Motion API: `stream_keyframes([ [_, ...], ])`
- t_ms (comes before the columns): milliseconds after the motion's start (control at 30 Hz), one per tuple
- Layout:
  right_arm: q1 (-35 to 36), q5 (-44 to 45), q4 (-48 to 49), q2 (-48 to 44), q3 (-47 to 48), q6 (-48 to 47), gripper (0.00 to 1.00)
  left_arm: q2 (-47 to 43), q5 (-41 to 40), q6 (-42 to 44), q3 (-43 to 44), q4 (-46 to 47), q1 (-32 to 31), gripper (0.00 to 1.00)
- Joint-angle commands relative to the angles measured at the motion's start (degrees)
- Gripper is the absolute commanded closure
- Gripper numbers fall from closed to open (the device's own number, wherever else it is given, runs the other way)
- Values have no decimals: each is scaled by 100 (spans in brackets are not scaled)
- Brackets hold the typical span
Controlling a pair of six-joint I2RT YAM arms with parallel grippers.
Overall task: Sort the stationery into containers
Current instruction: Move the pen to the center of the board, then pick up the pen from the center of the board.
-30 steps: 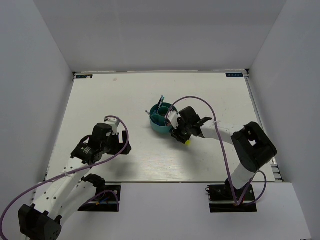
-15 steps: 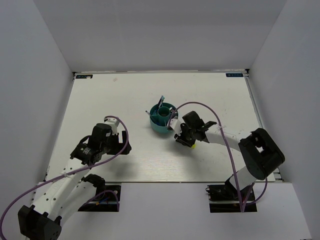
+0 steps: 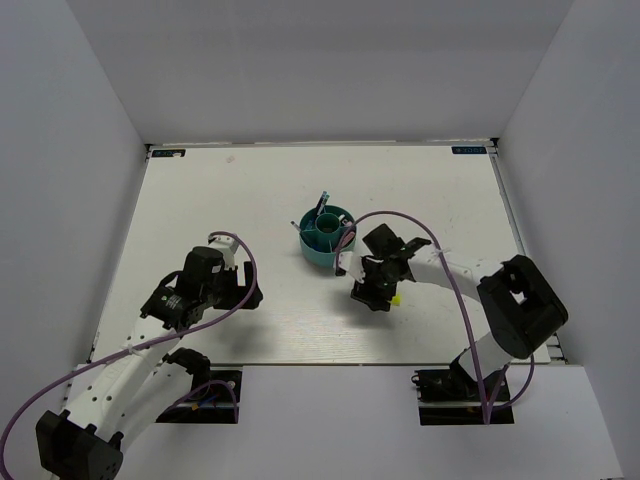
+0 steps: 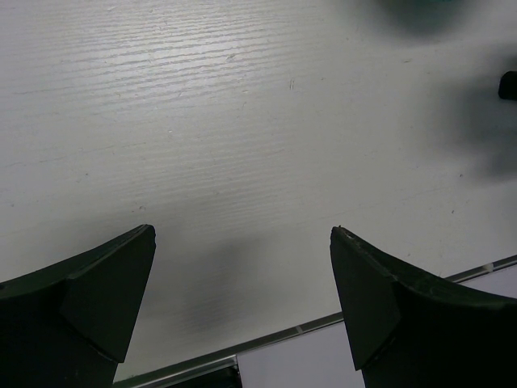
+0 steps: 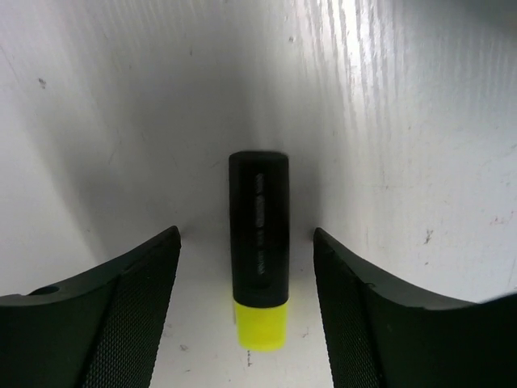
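Observation:
The robot's right gripper needs to move a little along the marker, away from its yellow cap, and close on the marker's black body [image 5: 259, 218], since that part of the marker is between the gripper's open fingers.
The black marker with a yellow cap [image 5: 258, 250] lies flat on the white table, lengthwise between the open fingers of my right gripper [image 5: 246, 242], which touch neither side of it. In the top view the right gripper [image 3: 377, 290] is low over the table just in front of the round teal organizer [image 3: 324, 238], and the yellow cap [image 3: 396, 298] peeks out beside it. Thin blue pens [image 3: 321, 207] stand in the organizer. My left gripper [image 3: 228, 290] is open and empty above bare table at the left [image 4: 242, 234].
White walls enclose the table on three sides. The table's front metal edge [image 4: 323, 323] shows just below the left fingers. A dark shape [image 4: 507, 85] sits at the right edge of the left wrist view.
My right gripper has swung from beside the organizer toward the front and down, and now straddles the yellow-capped marker on the table. The left arm has not moved.

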Motion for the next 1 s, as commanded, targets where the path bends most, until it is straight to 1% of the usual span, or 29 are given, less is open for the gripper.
stream_keyframes([
  [0,83,-207,-236,298,246,13,30,-56,-42,61,8,43,30,0],
  [67,127,-234,-244,394,386,57,30,-64,-59,52,8,34,21,0],
  [133,153,-251,-191,517,457,84,34,-56,-59,61,-1,34,30,0],
  [267,224,-199,-156,667,519,92,42,-73,-68,61,8,34,30,0],
  [300,233,-181,-139,676,492,92,47,-82,-77,61,17,25,30,0],
  [367,224,-76,-104,659,370,92,53,-91,-59,52,17,34,30,0],
  [400,250,-49,-86,624,308,75,62,-91,-59,61,0,43,13,0],
  [467,242,39,2,527,168,48,72,-91,-59,52,17,43,21,0],
  [500,250,91,-15,449,123,48,85,-91,-51,52,17,25,30,0],
  [533,242,144,28,387,97,48,90,-91,-68,52,0,17,21,0],
  [633,268,118,-6,79,88,92,99,-117,-51,61,17,34,30,0],
  [667,268,92,-24,-139,123,205,100,-117,-59,61,17,34,21,0],
  [767,338,-66,-94,-395,325,522,100,-161,-59,61,0,60,30,0],
  [800,356,-136,-103,-439,543,680,100,-161,-59,61,-9,69,30,0],
  [867,382,-268,-103,-597,685,891,100,-117,-51,70,-18,86,30,0],
  [967,435,-418,-86,-799,1141,1067,100,-56,-42,70,-1,69,21,0],
])
